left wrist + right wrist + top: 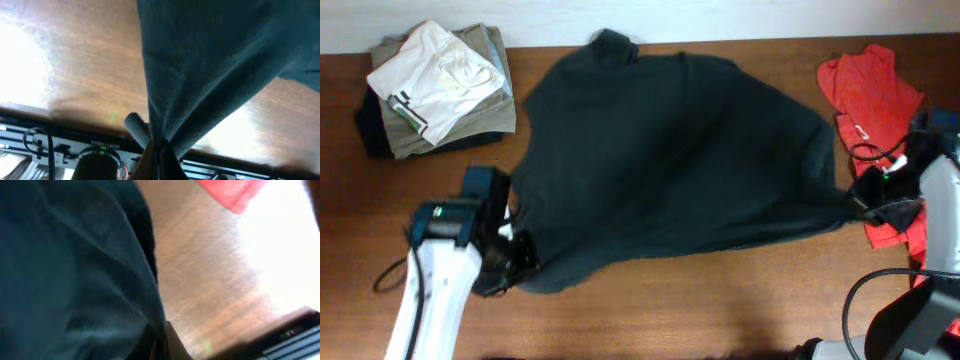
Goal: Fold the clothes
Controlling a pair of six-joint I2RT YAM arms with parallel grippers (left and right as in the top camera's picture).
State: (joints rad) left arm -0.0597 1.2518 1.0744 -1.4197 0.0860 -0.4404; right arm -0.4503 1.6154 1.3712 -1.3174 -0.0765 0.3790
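Note:
The shirt's corner goes outward and down next, and my left gripper releases it atop the shirt's edge near the stack [537,162], as that edge lies outward of and below the gripper.
The charcoal-black T-shirt [660,160] lies spread across the middle of the wooden table, plain side up, no letters showing. My left gripper [516,258] is shut on the shirt's front left corner; in the left wrist view the fabric [210,65] bunches into the closed jaws [159,150]. My right gripper [865,200] is shut on the shirt's right edge; in the right wrist view the dark fabric [75,265] runs into the closed jaws [159,342]. The cloth is stretched between both grippers.
A stack of folded white and khaki garments [435,85] sits at the back left. A red-orange shirt [875,100] lies at the right edge, also in the right wrist view [230,192]. Bare table [720,300] runs along the front.

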